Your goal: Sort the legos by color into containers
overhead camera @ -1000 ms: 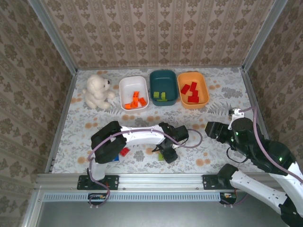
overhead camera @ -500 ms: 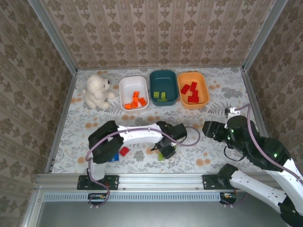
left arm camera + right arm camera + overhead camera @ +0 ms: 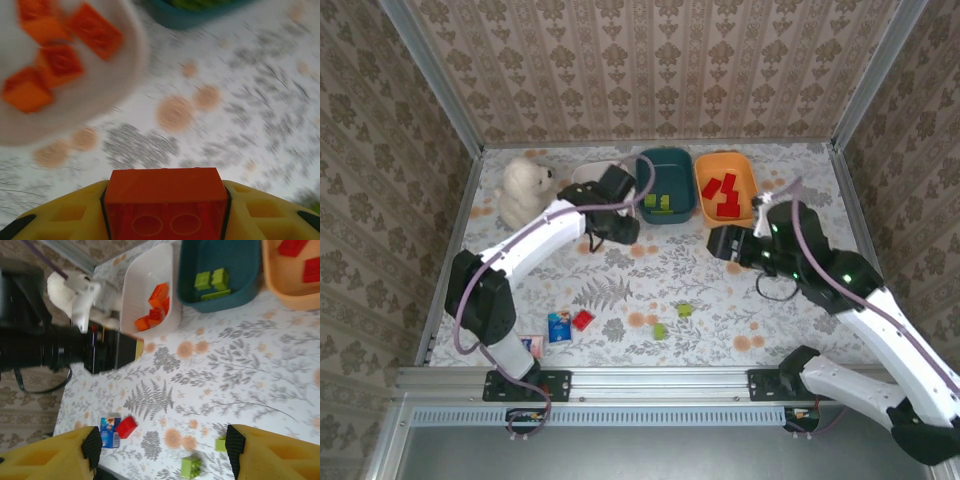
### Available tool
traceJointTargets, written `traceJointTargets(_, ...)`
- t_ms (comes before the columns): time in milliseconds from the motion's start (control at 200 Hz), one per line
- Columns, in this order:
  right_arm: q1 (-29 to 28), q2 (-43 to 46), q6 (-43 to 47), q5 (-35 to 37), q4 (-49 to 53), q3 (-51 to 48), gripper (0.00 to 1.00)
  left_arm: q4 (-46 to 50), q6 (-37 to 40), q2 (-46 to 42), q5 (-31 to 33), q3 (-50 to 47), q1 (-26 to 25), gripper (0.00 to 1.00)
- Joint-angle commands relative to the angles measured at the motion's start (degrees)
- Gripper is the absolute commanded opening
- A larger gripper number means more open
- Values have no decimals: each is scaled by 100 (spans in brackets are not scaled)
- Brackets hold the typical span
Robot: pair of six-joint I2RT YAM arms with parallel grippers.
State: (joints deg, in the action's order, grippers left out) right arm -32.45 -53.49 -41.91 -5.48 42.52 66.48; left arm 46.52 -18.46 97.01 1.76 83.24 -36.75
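I will move my left gripper outward and down into the far end of the white tub point(image 3: 593, 172) to let go of the orange brick, because that tub holds orange bricks.
An orange brick point(image 3: 165, 186) sits between the yellow fingers of my left gripper point(image 3: 165, 205), which is shut on it. This gripper point(image 3: 612, 226) hangs just in front of the white tub point(image 3: 107, 80), where several orange bricks point(image 3: 47, 60) lie. The teal tub point(image 3: 665, 185) holds green bricks point(image 3: 212, 279). The orange tub point(image 3: 726, 190) holds red bricks point(image 3: 720, 190). On the table near the front lie a red brick point(image 3: 583, 319) and two green bricks point(image 3: 660, 330) point(image 3: 686, 310). My right gripper point(image 3: 722, 243) hovers open and holds nothing over mid-table.
A white teddy bear point(image 3: 523, 192) sits left of the white tub. A small blue-and-white packet point(image 3: 558, 327) lies beside the red brick. Patterned walls close the table on three sides. The left arm point(image 3: 535, 240) stretches diagonally across the left half.
My left gripper closed on the orange brick at the table's front and carried it up to the white tub. The right arm swung left over the table.
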Motion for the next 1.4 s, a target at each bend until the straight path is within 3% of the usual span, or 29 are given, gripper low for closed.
traceJointTargets(0,170,-472,148,-1086,-741,249,70,-224,-183,557,19,558,570,39)
traceJointTargets(285,361,-2039,106,-2015,-1361,927,71,-54,-1017,2473,157,2700,1532,37)
traceJointTargets(405,379,-2390,103,-2125,-1463,1153,72,138,-1654,3102,185,3424,1723,37)
traceJointTargets(685,476,-2928,16,-2424,-1628,1234,72,27,-2759,3968,272,4105,1796,37)
traceJointTargets(1090,599,-3331,184,-2652,-1444,1461,73,15,-3305,4361,126,4264,1826,47)
traceJointTargets(1395,454,-3456,758,-2424,-827,1772,74,-62,-3184,4042,-105,4284,1825,68)
